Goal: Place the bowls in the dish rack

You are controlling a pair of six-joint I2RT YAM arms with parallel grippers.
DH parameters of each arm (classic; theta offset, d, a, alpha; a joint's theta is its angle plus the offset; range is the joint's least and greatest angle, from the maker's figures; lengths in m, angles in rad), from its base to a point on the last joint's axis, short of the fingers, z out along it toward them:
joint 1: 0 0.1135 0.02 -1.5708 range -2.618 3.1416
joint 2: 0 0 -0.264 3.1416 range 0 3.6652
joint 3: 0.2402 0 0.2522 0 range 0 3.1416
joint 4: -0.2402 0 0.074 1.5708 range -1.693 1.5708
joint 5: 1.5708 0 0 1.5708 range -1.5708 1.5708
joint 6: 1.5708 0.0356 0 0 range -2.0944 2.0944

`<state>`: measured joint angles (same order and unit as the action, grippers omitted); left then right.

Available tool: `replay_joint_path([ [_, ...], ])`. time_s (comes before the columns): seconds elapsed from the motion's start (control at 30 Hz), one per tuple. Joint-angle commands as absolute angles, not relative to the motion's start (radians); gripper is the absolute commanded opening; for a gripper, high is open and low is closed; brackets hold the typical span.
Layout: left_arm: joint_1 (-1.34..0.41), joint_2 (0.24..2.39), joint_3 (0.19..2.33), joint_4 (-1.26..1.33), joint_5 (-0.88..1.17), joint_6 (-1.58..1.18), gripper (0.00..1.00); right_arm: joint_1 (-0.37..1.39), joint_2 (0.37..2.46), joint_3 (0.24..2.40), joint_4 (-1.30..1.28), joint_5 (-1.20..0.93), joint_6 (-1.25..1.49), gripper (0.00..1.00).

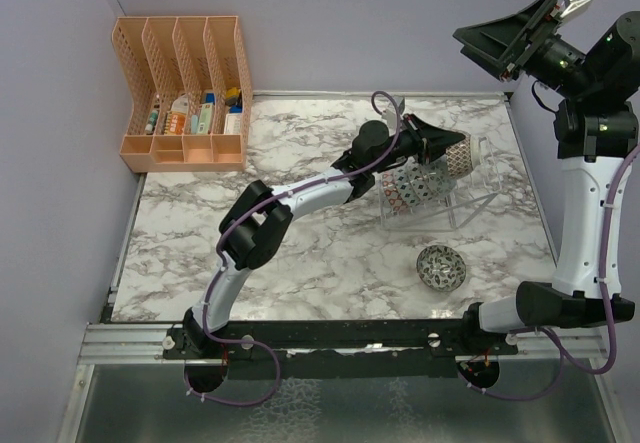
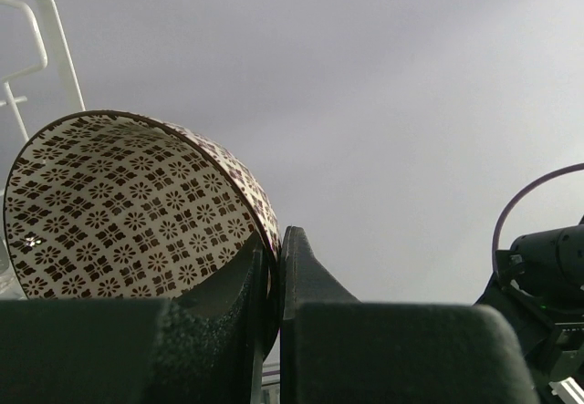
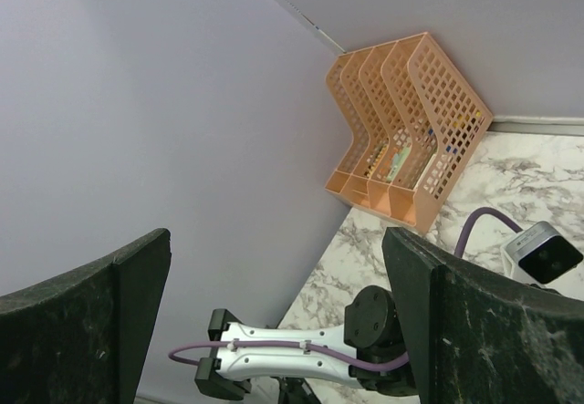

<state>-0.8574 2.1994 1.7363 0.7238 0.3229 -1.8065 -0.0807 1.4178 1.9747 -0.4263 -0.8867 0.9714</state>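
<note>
I should lower my left gripper to set the brownish patterned bowl beside the standing bowls and let go of its rim, because the dish rack's empty end is below that gripper.
My left gripper (image 1: 441, 149) reaches over the white wire dish rack (image 1: 470, 198) and is shut on the rim of a brownish patterned bowl (image 1: 457, 156). In the left wrist view that bowl (image 2: 128, 208) is tilted on its side, its rim pinched between the gripper (image 2: 276, 240) fingers, one inside and one outside. Other patterned bowls (image 1: 408, 188) stand on edge in the rack. A dark grey-green bowl (image 1: 441, 266) sits upright on the table in front of the rack. My right gripper (image 1: 508, 35) is raised high at the back right, open and empty (image 3: 274, 240).
An orange plastic file organiser (image 1: 185, 93) (image 3: 401, 130) with small items stands at the back left corner. White rack wire (image 2: 36, 21) shows beside the held bowl. Purple walls close the left, back and right sides of the marble table (image 1: 300, 253).
</note>
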Motion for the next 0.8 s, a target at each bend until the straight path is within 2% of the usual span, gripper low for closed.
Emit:
replay_joint_path([
  [0.0, -0.865, 2.224, 1.759, 0.883, 0.287, -1.889, 0.00, -0.086, 1.422, 1.975, -0.436, -0.922, 0.949, 1.00],
  [0.77, -0.877, 2.321, 1.819, 0.873, 0.309, -1.933, 0.00, -0.094, 1.438, 1.977, -0.521, -0.895, 0.847, 0.99],
])
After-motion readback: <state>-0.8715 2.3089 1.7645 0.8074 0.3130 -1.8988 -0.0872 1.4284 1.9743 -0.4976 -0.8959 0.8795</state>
